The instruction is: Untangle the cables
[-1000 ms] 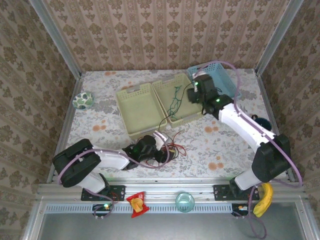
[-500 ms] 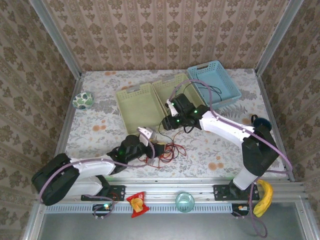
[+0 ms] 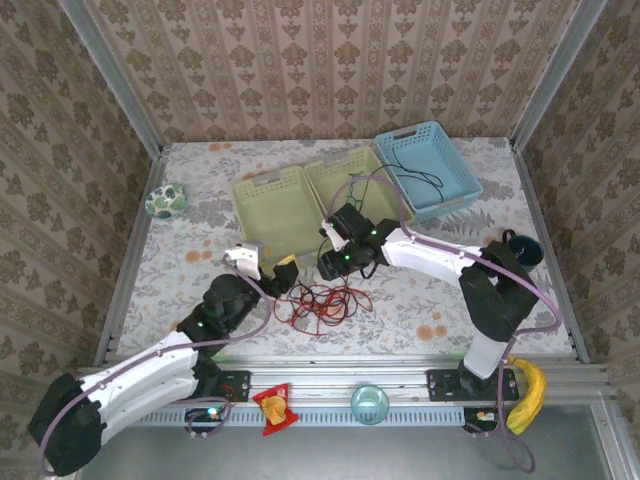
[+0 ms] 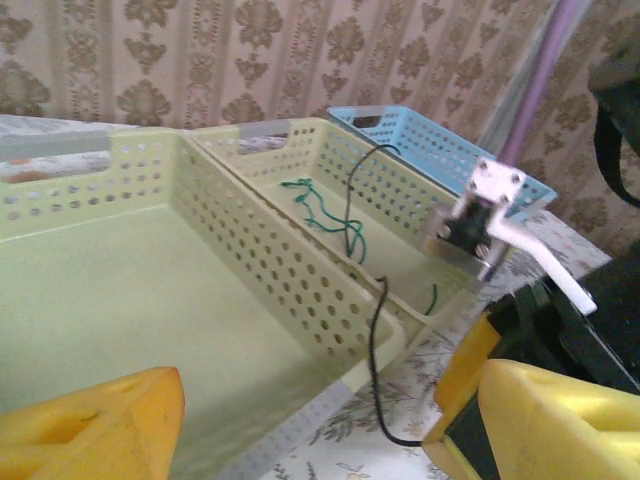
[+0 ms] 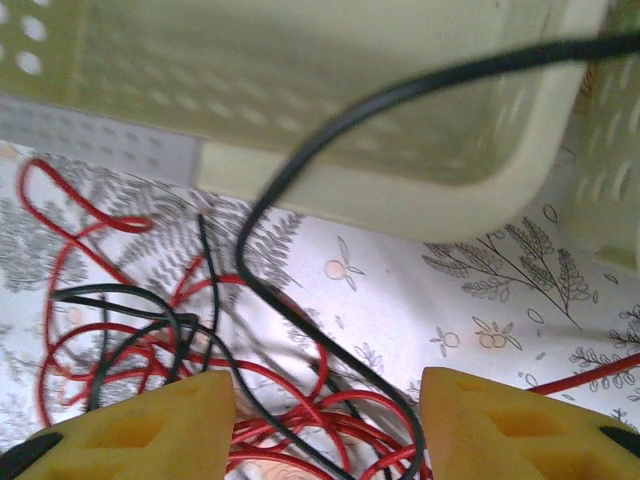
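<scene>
Next, my right gripper lowers its fingers around the black cable point(image 5: 394, 398) and closes, since that piece drops from the green basket's rim into its open gap just below.
The red cable point(image 3: 320, 300) lies in a loose pile on the table in front of the baskets, with black strands point(image 5: 215, 260) mixed in. A black cable point(image 4: 372, 340) hangs over the rim of the right green basket point(image 3: 372, 222) down to the table. More black cable point(image 3: 412, 175) lies in the blue basket point(image 3: 455, 185). The green cable point(image 4: 320, 205) rests inside the right green basket. My right gripper point(image 5: 325, 430) is open just above the pile, red and black strands under the gap. My left gripper point(image 4: 320, 430) is open and empty by the left green basket point(image 4: 120, 290).
A green-and-white bowl point(image 3: 165, 200) sits at the far left. A dark teal object point(image 3: 525, 245) is at the right edge. On the front rail lie a banana point(image 3: 530, 395), a snack packet point(image 3: 272, 405) and a cup point(image 3: 370, 403).
My right gripper came from the blue basket down to the pile. My left gripper pulled back up and to the left, off the pile. Black cable now lies in the blue basket.
</scene>
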Controlling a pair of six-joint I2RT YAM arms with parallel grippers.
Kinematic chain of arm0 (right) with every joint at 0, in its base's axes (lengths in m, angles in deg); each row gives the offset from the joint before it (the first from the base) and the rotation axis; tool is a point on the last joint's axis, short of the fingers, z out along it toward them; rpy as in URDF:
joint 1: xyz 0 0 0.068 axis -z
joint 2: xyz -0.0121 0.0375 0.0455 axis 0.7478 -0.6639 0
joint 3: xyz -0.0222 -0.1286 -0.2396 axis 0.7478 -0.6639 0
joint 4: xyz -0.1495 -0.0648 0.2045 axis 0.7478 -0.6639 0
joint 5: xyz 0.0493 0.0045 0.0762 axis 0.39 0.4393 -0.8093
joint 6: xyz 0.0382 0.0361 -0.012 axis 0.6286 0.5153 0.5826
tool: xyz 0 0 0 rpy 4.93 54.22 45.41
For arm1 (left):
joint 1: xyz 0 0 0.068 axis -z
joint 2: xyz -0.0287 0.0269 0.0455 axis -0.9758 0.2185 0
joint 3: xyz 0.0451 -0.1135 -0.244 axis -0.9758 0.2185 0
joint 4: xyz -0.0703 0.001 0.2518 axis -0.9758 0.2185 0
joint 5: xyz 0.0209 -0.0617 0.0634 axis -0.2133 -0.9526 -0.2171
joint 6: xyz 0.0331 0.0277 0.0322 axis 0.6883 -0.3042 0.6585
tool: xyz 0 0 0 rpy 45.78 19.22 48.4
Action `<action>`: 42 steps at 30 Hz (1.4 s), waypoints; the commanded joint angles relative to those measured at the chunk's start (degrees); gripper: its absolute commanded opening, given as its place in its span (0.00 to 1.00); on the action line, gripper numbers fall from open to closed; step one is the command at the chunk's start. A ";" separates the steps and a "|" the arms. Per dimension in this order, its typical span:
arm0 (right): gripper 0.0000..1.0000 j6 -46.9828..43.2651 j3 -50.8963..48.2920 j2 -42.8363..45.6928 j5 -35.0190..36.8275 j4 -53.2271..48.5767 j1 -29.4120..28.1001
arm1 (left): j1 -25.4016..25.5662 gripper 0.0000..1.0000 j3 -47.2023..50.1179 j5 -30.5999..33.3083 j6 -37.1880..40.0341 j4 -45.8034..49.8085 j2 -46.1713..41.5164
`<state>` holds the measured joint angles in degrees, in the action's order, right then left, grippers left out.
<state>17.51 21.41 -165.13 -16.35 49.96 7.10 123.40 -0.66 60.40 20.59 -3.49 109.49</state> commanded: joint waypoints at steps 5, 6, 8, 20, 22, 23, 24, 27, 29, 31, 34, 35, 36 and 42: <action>0.52 -3.35 -1.42 -3.16 3.19 -0.72 -0.39 | -0.58 0.78 0.17 3.71 -2.47 4.31 -1.46; 0.52 -3.68 -1.61 -3.54 2.99 -0.41 -0.57 | -0.54 0.78 0.38 3.70 -2.73 3.78 -1.23; 0.52 -3.97 -1.75 -4.31 3.01 0.06 -0.96 | -0.51 0.78 0.35 3.66 -2.77 3.48 -0.63; 0.00 -3.87 -5.18 0.38 5.39 6.11 -1.96 | -0.32 0.78 -3.38 -1.96 -0.62 2.73 7.23; 0.00 -4.15 -6.90 5.61 6.63 6.51 -1.96 | 0.33 0.77 -4.64 -4.55 0.60 3.16 9.79; 0.00 -4.30 -7.38 8.00 7.00 6.48 -1.94 | 0.75 0.77 -5.34 -5.87 1.33 3.44 11.15; 0.00 -4.37 -7.87 10.73 7.67 6.27 -2.00 | 1.33 0.77 -6.17 -7.54 2.31 3.77 12.81; 0.00 -4.32 -8.48 17.96 10.33 5.46 -1.95 | 3.46 0.77 -9.45 -11.34 5.43 5.11 18.26; 0.00 -4.15 -8.49 22.59 12.44 5.14 -2.01 | 4.91 0.77 -11.59 -13.20 6.98 5.77 22.02; 0.00 -4.36 -7.88 26.27 13.87 4.99 -1.98 | 6.19 0.77 -13.37 -14.81 8.09 5.27 25.98; 0.00 -4.40 -6.41 30.37 17.70 5.27 -1.99 | 7.05 0.76 -15.03 -16.51 8.84 3.16 31.35; 0.00 -4.42 -5.88 31.46 19.30 5.53 -1.97 | 7.15 0.76 -15.40 -16.95 8.84 2.38 32.91; 0.00 -4.54 -5.56 32.56 20.72 6.14 -2.02 | 7.22 0.76 -15.59 -17.48 8.84 1.33 34.68; 0.00 -5.08 -4.17 34.53 32.23 10.66 -1.18 | 7.45 0.75 -16.13 -19.08 7.29 -2.83 41.13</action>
<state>13.62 15.12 -130.48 7.48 57.33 5.49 130.35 -15.61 43.41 27.54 -2.90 149.62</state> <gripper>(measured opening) 0.043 0.751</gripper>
